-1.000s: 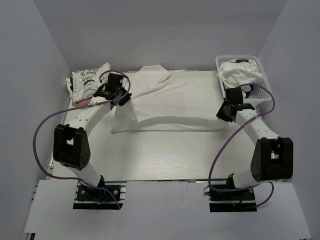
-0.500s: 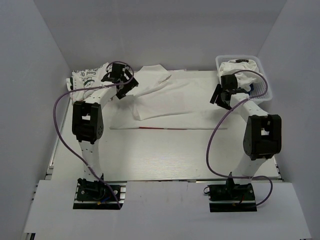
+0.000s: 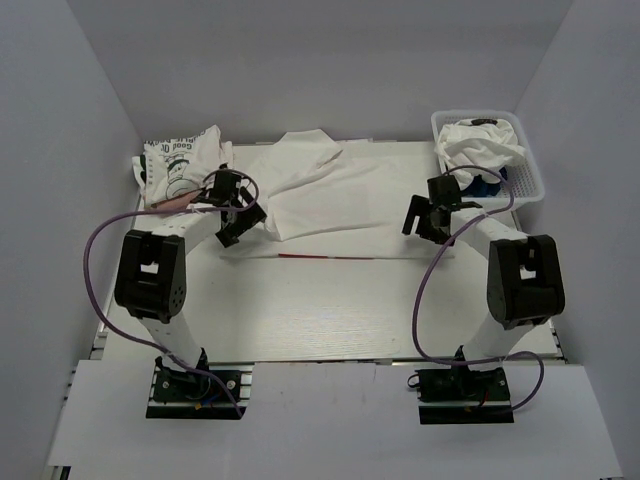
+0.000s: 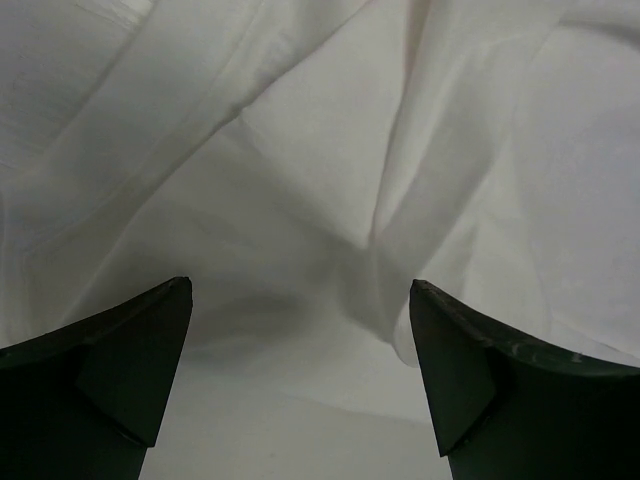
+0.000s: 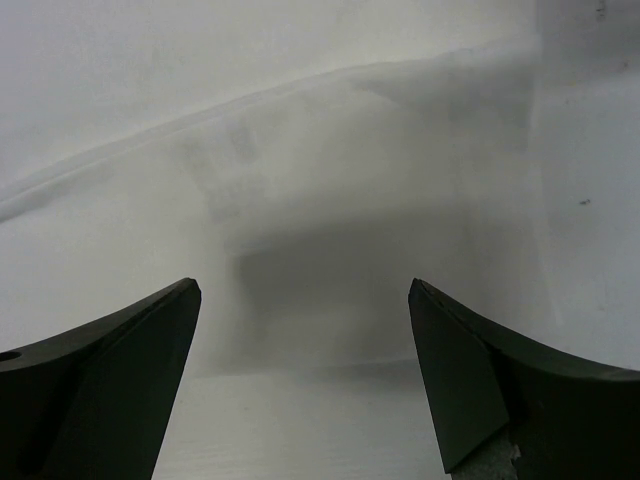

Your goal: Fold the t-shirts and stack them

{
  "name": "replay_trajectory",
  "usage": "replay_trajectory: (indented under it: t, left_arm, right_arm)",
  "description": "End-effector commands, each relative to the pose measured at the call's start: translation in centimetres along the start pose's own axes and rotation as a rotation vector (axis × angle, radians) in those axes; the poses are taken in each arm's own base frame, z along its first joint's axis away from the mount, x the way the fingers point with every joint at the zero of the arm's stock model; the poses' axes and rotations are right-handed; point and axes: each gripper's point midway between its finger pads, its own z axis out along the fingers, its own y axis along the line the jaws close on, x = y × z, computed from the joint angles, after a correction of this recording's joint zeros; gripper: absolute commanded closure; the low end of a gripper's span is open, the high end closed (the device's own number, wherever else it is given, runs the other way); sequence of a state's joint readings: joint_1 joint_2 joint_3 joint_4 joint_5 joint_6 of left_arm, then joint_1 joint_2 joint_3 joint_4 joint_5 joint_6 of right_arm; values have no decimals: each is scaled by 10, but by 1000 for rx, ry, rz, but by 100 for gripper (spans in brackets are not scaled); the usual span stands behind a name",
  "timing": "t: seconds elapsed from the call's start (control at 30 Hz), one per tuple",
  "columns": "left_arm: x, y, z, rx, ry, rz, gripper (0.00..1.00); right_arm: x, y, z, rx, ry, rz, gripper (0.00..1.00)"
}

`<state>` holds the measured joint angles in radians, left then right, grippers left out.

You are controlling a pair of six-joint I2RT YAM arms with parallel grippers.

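I should next draw my left gripper back and move it to the right in the top view to pinch the bunched near end of the t-shirt's fold, because it lies on that side.
A white t-shirt (image 3: 345, 190) lies spread across the back of the table, its near part folded over itself, with a thin red line along the near edge. My left gripper (image 3: 236, 215) hovers open over the shirt's left end; in the left wrist view the creased cloth (image 4: 300, 140) lies below the open left gripper (image 4: 300, 300), and nothing is between the fingers. My right gripper (image 3: 420, 215) hangs open at the shirt's right end, over flat white cloth (image 5: 300, 150), with the right gripper (image 5: 303, 300) empty in its own view. Folded t-shirts (image 3: 180, 165) with dark lettering are stacked at the back left.
A white lattice basket (image 3: 530, 185) at the back right holds crumpled white t-shirts (image 3: 480, 145) and a bit of blue cloth (image 3: 487, 183). Grey walls close in the table on three sides. The arm bases stand at the near edge.
Both grippers carried the shirt's near edge toward the back, opened and let it go, then drew back toward the near side. The shirt now lies folded.
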<state>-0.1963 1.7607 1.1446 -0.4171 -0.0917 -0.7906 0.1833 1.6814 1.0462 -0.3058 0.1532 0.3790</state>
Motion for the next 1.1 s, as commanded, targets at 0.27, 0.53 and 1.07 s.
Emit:
replay_trajectory:
  t: [0.27,0.53,1.07]
  left_arm:
    - [54,58,5,-125,93,-13,1]
    - [121,93,-67,-6,160,-31,1]
    - [113,5,-93,244,232,228,2]
  right_arm:
    - [62,-11,18,-4,121,112,10]
    - [152,-25,-39,-86,158,180,10]
    - [69,-21,-100,-135,-195,134,10]
